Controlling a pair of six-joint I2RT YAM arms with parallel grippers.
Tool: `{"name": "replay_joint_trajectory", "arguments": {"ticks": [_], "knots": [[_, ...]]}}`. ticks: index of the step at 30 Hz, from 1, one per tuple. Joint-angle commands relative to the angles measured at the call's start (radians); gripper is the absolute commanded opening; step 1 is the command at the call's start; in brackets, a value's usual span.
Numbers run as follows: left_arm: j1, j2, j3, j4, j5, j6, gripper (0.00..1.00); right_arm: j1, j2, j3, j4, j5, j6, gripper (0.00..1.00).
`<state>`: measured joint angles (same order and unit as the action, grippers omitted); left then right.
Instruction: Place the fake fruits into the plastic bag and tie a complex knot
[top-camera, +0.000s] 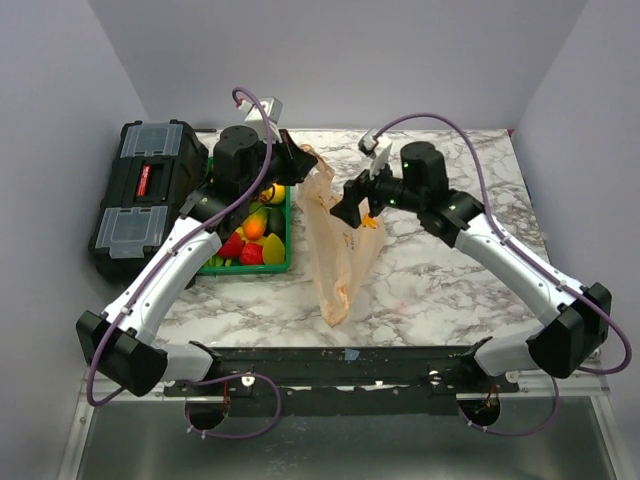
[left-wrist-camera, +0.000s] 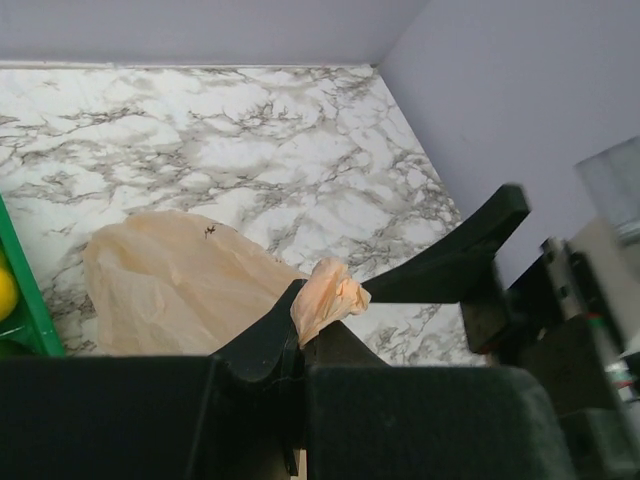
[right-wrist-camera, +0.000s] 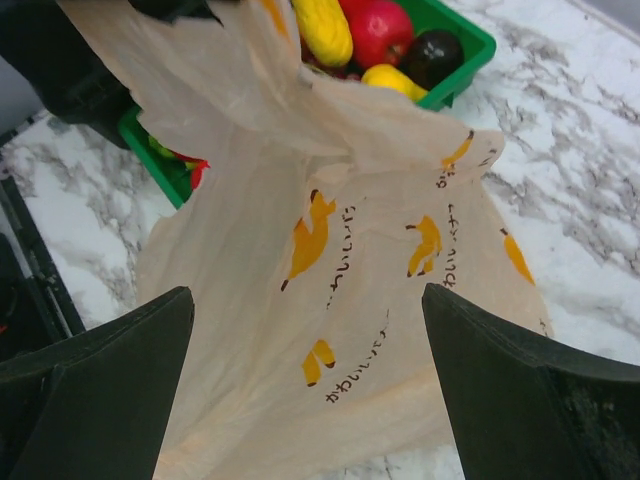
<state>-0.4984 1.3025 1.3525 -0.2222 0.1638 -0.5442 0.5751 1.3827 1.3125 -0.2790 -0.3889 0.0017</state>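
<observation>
Next, my right gripper should lower its open fingers onto the fold of the bag's upper edge and close, since my left gripper holds that end of the bag raised.
The pale peach plastic bag (top-camera: 340, 245) with yellow banana prints hangs above the marble table, its top end lifted. My left gripper (top-camera: 300, 165) is shut on a bunched tip of the bag (left-wrist-camera: 328, 297) and holds it up. My right gripper (top-camera: 352, 208) is open just above the bag's upper part, its fingers (right-wrist-camera: 110, 385) apart over the printed plastic (right-wrist-camera: 350, 290), touching nothing. The fake fruits (top-camera: 252, 240) lie in the green tray; a yellow banana (right-wrist-camera: 322, 28), a red apple (right-wrist-camera: 381, 32) and a dark fruit (right-wrist-camera: 436, 55) show behind the bag. No knot shows.
The green tray (top-camera: 285, 265) stands left of the bag, under my left arm. A black toolbox (top-camera: 145, 195) sits at the far left. Grey walls close in the table on three sides.
</observation>
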Motion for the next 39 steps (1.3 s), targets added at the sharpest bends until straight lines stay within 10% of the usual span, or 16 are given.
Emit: {"name": "replay_joint_trajectory", "arguments": {"ticks": [1, 11, 14, 16, 26, 39], "knots": [[0.0, 0.014, 0.054, -0.02, -0.035, -0.076, 0.0, 0.095, 0.026, -0.066, 0.055, 0.232, 0.008, 1.0], [0.013, -0.011, 0.042, -0.025, 0.0, -0.094, 0.0, 0.171, 0.114, -0.189, 0.238, 0.575, -0.073, 0.93], [0.064, -0.033, 0.021, -0.046, 0.038, -0.043, 0.0, 0.128, 0.094, -0.17, 0.132, 0.512, -0.061, 0.24], [0.132, -0.035, 0.001, -0.059, 0.079, 0.015, 0.0, 0.065, 0.055, -0.159, 0.021, 0.406, -0.031, 0.01], [0.307, 0.35, 0.242, -0.195, 0.348, 0.296, 0.0, -0.185, -0.271, -0.269, -0.092, -0.056, 0.058, 0.01], [0.268, 0.433, 0.378, -0.297, 0.617, 0.482, 0.98, -0.187, -0.19, -0.368, 0.103, 0.174, 0.319, 0.01]]}}
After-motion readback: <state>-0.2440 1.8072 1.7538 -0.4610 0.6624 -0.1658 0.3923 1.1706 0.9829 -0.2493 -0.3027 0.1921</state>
